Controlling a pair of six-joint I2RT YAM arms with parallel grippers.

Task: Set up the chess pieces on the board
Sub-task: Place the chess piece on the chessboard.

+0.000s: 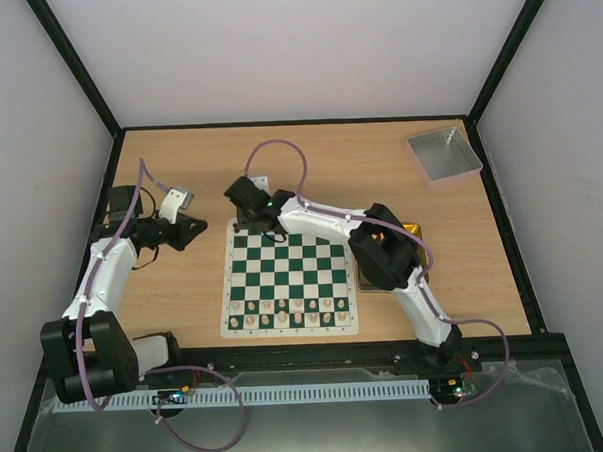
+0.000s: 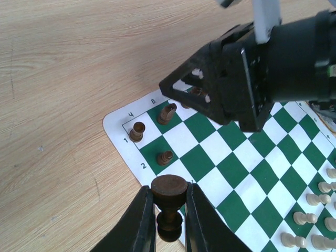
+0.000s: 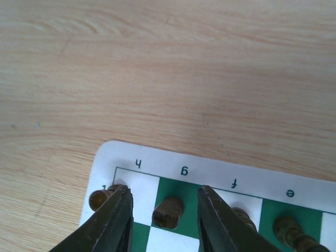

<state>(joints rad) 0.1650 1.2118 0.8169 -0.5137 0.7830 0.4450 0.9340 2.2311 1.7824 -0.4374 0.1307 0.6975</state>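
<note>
Next, my left gripper pulls back, away from the board [image 1: 283,269], to release the dark chess piece, since bare tabletop lies back and to its left in the top view.
The board [image 1: 283,269] lies at the table's middle. My left gripper [image 2: 169,192] is shut on a dark chess piece [image 2: 169,189], held over the board's left edge [image 2: 121,157] with its round end toward the camera. A dark rook [image 2: 137,130], knight [image 2: 168,112] and pawn [image 2: 165,157] stand at the board's far left corner. My right gripper [image 3: 164,197] hangs open over that corner, its fingers on either side of the knight [image 3: 169,212] without touching it. The rook [image 3: 100,198] sits just outside its left finger. More dark pieces [image 3: 291,233] stand to the right.
Cream pieces [image 1: 290,309] fill the two near rows of the board. A gold tin [image 1: 410,233] lies right of the board, mostly under the right arm. A grey tray [image 1: 443,153] stands at the far right. The two grippers [image 1: 187,231] [image 1: 246,213] are close together.
</note>
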